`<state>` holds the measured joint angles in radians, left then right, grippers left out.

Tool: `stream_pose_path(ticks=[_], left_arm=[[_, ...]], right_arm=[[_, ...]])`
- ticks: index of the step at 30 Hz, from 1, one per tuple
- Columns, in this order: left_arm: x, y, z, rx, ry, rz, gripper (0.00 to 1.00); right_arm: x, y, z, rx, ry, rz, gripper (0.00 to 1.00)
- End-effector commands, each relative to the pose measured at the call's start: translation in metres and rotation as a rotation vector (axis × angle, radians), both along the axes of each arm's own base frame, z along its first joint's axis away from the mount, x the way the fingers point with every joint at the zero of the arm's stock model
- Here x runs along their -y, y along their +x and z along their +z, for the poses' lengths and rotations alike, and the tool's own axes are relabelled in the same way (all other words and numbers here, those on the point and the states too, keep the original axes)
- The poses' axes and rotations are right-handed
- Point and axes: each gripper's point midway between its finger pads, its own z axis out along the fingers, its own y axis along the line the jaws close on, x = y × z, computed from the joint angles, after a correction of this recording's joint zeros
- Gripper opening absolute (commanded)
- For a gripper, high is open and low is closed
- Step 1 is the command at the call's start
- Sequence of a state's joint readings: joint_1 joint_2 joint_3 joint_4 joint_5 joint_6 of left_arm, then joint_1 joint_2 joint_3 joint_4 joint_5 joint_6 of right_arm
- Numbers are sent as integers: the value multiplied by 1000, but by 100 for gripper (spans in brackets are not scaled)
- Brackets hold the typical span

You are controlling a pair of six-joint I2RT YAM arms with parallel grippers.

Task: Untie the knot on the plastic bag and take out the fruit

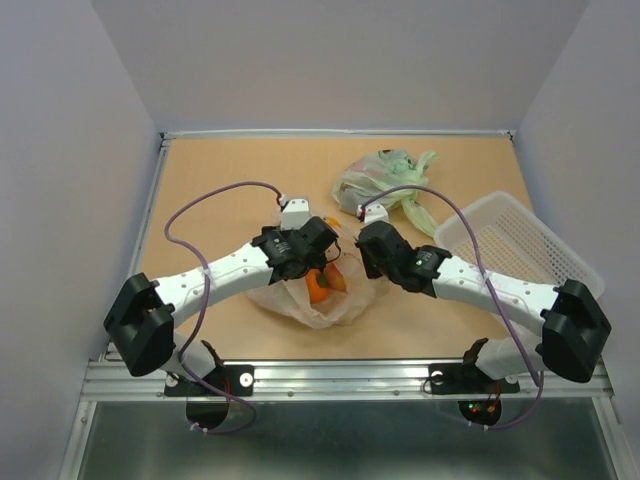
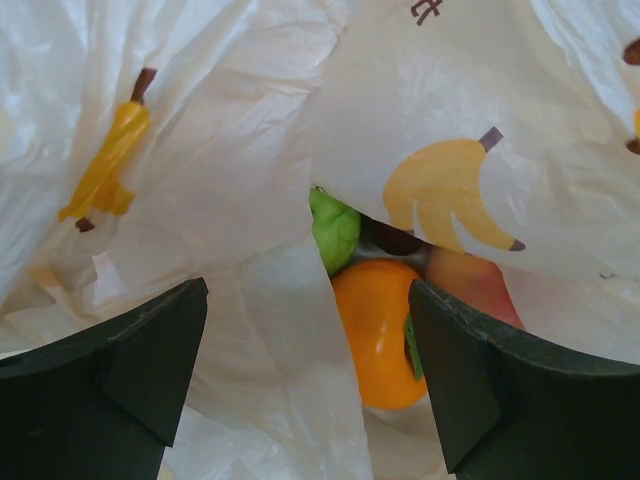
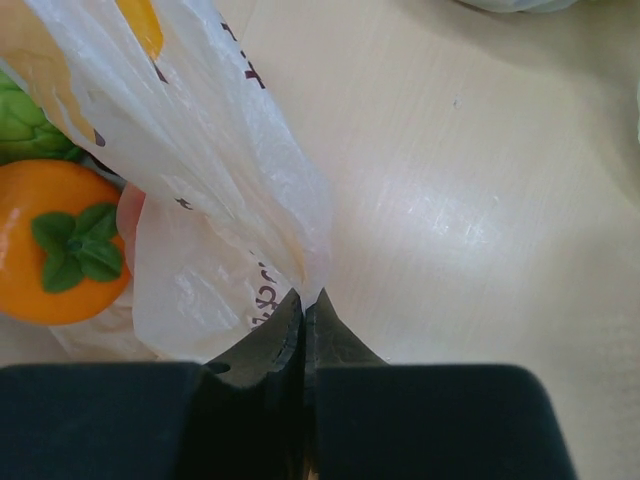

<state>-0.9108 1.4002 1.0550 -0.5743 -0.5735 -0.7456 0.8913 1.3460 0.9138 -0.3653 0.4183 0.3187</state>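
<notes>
The left gripper should lower onto the bag's loose film, opposite the bag's edge in the right gripper, and then close, because that film partly covers the persimmon (image 2: 375,335).
The white plastic bag (image 1: 300,300) lies mid-table with its mouth open; no knot shows. Inside it, the left wrist view shows an orange persimmon (image 2: 375,335), a green fruit (image 2: 335,232) and a reddish fruit (image 2: 470,285). My left gripper (image 2: 305,345) is open over the bag's mouth, with the plastic and the persimmon between its jaws, holding nothing. My right gripper (image 3: 305,300) is shut on the bag's edge (image 3: 250,190) and holds it taut to the right. The persimmon (image 3: 55,250) and the green fruit (image 3: 25,125) also show in the right wrist view.
A pale green bag (image 1: 385,180) lies behind the arms at the back right. A white mesh basket (image 1: 520,245) stands at the right edge. Grey walls close in the table on three sides.
</notes>
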Motion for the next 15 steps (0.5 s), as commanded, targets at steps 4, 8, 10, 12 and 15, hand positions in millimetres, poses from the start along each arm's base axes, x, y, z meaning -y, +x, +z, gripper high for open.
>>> stream_pose_path(ticks=[4,8,10,12,15], left_arm=[[-31,-2,-22,-8,169,102,92],[-51,-10,-24,-7,226,145,76],[-60,-14,-20,7,224,163,55],[-68,-20,-23,0,226,167,27],[-74,-30,-22,3,170,168,0]], right_arm=[[1,-5,7,28,63,1,2],[15,-3,2,51,36,-55,2],[25,1,-5,50,19,-100,1],[39,8,-10,44,14,-157,1],[62,18,-20,21,15,-245,1]])
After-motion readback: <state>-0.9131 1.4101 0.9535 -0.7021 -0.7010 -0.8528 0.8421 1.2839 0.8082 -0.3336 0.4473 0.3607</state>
